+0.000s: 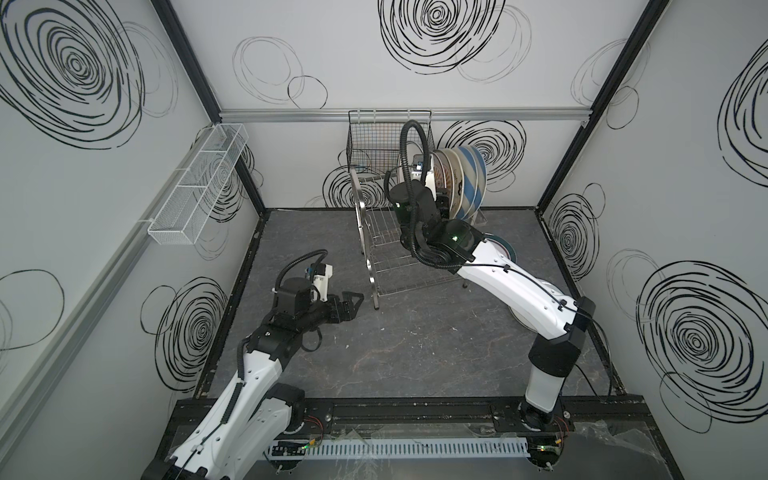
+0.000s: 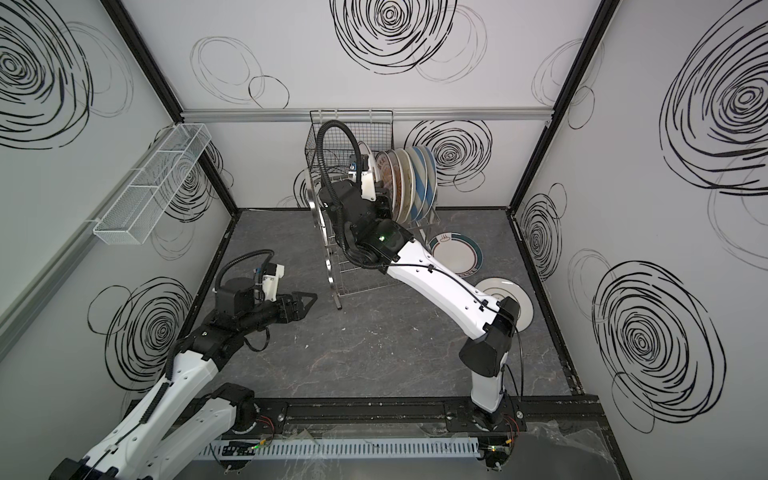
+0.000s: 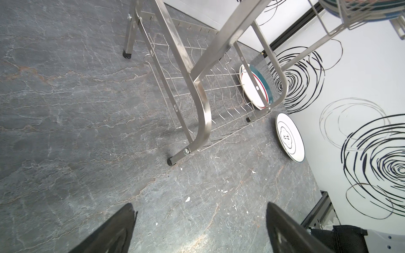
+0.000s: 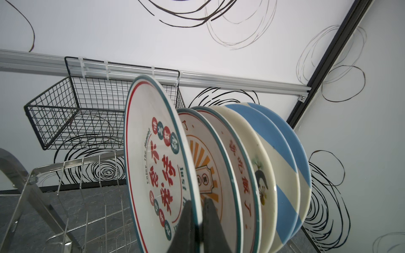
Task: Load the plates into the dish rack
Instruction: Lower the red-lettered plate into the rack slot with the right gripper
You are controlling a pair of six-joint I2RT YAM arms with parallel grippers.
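Observation:
My right gripper has the red-character plate upright like the plates already in the rack, so it needs to ease outward and slightly down, into the upper level of the dish rack beside them, and release.
The steel dish rack [image 1: 376, 253] stands at the back middle of the table. Several plates [image 1: 461, 178] stand upright in its upper tier: two blue-white striped, a whitish one, a lettered one and one orange sunburst. My right gripper [image 4: 198, 202] is shut on the rim of the red-character plate [image 4: 153, 153], which is upright at the near end of that row. A teal-rimmed plate [image 2: 455, 255] and a whitish plate [image 2: 509, 297] lie flat on the table right of the rack. My left gripper [image 3: 201, 219] hangs open and empty over the table, left of the rack's front leg.
A black wire basket [image 1: 374, 137] hangs on the back wall just behind the rack. A long white mesh tray [image 1: 199, 183] is fixed to the left wall. The rack's lower tier [image 3: 219, 109] holds nothing. My right forearm [image 1: 519, 291] covers part of the two flat plates.

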